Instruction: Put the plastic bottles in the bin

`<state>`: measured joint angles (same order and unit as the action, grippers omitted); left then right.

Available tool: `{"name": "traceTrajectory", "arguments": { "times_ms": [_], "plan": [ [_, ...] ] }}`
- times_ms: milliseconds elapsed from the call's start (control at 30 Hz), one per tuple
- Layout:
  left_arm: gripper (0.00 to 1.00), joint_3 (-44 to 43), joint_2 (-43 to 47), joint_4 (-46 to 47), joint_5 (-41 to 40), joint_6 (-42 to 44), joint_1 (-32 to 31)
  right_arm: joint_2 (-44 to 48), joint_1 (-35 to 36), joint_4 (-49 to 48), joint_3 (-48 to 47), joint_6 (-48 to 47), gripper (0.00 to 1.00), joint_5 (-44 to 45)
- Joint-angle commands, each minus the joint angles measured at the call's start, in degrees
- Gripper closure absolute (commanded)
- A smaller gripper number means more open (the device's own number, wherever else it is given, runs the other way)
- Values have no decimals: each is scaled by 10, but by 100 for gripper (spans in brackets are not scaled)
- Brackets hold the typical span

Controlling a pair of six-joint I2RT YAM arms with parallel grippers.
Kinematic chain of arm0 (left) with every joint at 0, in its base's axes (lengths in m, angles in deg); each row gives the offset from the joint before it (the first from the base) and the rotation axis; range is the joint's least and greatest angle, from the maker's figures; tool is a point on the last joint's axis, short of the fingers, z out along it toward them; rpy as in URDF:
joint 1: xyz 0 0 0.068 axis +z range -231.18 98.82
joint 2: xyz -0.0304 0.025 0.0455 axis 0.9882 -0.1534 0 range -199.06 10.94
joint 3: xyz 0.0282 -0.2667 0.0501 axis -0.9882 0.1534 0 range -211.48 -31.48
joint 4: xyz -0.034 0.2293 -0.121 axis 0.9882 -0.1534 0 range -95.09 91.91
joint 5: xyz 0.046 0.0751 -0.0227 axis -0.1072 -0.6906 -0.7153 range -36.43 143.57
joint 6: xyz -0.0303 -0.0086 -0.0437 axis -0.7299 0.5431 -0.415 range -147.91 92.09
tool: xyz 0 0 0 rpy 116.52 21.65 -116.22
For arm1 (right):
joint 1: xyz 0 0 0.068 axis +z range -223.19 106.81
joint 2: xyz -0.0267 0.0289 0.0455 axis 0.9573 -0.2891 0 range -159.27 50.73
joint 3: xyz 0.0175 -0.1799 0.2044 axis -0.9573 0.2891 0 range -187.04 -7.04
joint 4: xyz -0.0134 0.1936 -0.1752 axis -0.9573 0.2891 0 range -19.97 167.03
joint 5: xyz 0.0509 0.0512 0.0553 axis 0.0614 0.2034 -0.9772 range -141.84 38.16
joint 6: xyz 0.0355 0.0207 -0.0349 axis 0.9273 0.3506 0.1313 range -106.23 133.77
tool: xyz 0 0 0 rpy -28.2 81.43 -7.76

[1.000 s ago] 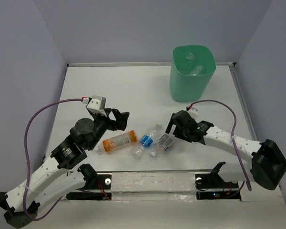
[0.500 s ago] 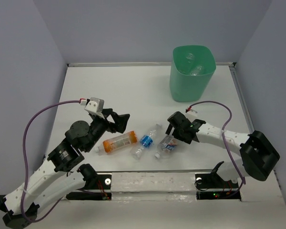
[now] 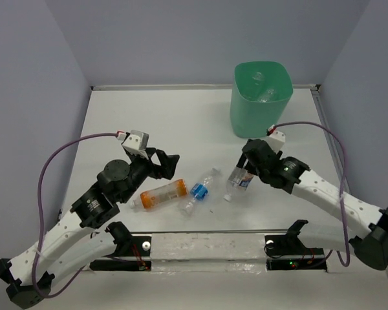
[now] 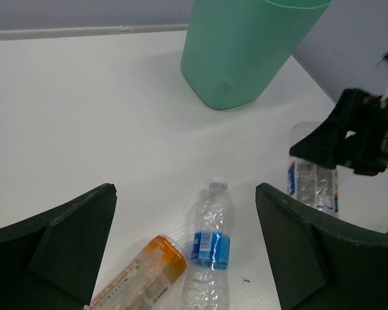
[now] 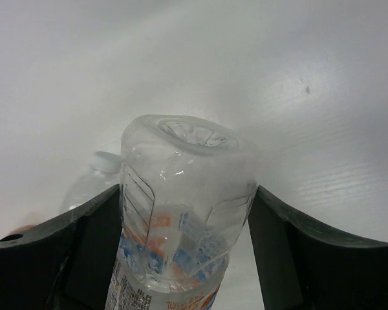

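Note:
My right gripper should next carry the bottle up and outward over the bin's opening [image 3: 264,81] to release it, as tall sides surround that opening.
My right gripper [image 3: 248,170] is shut on a clear plastic bottle [image 3: 237,183] with a white, orange and blue label. Both fingers press its sides in the right wrist view, where the bottle [image 5: 184,206] shows base first. It hangs tilted, neck down toward the table. Two more bottles lie on the table: an orange-labelled one [image 3: 160,192] and a blue-labelled one [image 3: 199,190]. My left gripper [image 3: 169,166] stands open just above and left of them, its jaws wide on either side of the blue-labelled bottle [image 4: 211,250]. The mint-green bin [image 3: 260,98] stands at the back right.
Inside the bin lie clear bottles [image 3: 263,92]. The table's back edge [image 3: 181,86] meets the grey wall. A metal strip [image 3: 207,244] with both arm bases runs along the near edge. Purple cables [image 3: 48,169] loop off each arm.
My right gripper has closed on the white-labelled bottle and raised it up and to the right, off the spot beside the blue-labelled one. The left gripper shifted slightly and stayed open.

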<state>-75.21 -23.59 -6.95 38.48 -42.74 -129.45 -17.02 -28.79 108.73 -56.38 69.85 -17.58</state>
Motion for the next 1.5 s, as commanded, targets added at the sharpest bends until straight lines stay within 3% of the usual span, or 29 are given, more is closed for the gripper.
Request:
{"name": "traceTrajectory", "arguments": {
  "times_ms": [0, 167, 233, 333, 400, 467, 600, 767, 867, 967, 1000, 1067, 1233, 1333, 1433, 1467],
  "plan": [
    [1, 0, -5, 18, -6, 12, 7, 78, 6, 10, -121, -124, 49, 28],
    [1, 1, -3, 20, -13, 12, 22, 68, 6, -37, -249, -229, 49, 18],
    [1, 2, -2, 20, -16, 11, 28, 33, 6, -126, -348, -357, 49, 79],
    [1, 4, -3, 20, -20, 11, 30, -46, -4, -248, -413, -500, 49, 155],
    [1, 4, -4, 18, -24, 11, 31, -92, -46, -348, -454, -617, 49, 162],
    [1, 4, -3, 17, -26, 11, 32, -160, -105, -408, -551, -676, 49, 158],
    [1, 5, 3, 18, -26, 11, 32, -259, -184, -453, -644, -721, 49, 121],
    [1, 6, 5, 19, -24, 12, 33, -339, -221, -519, -665, -801, 49, 86],
    [1, 6, 4, 20, -24, 13, 34, -365, -235, -537, -636, -815, 42, 82],
    [1, 5, 3, 20, -23, 14, 34, -363, -235, -541, -599, -795, 22, 69],
    [1, 6, 4, 19, -23, 15, 34, -358, -235, -541, -572, -779, 10, 64],
    [1, 6, 5, 20, -23, 14, 36, -340, -235, -535, -547, -758, 0, 62],
    [1, 6, 1, 21, -21, 14, 37, -313, -224, -443, -575, -736, 0, 45],
    [1, 6, 0, 21, -23, 14, 43, -259, -195, -427, -545, -732, 0, 20],
    [1, 6, 4, 21, -27, 12, 52, -206, -107, -362, -485, -670, 1, 38],
    [1, 6, 6, 21, -31, 12, 54, -192, -86, -315, -467, -610, 1, 35]
  ]
}}
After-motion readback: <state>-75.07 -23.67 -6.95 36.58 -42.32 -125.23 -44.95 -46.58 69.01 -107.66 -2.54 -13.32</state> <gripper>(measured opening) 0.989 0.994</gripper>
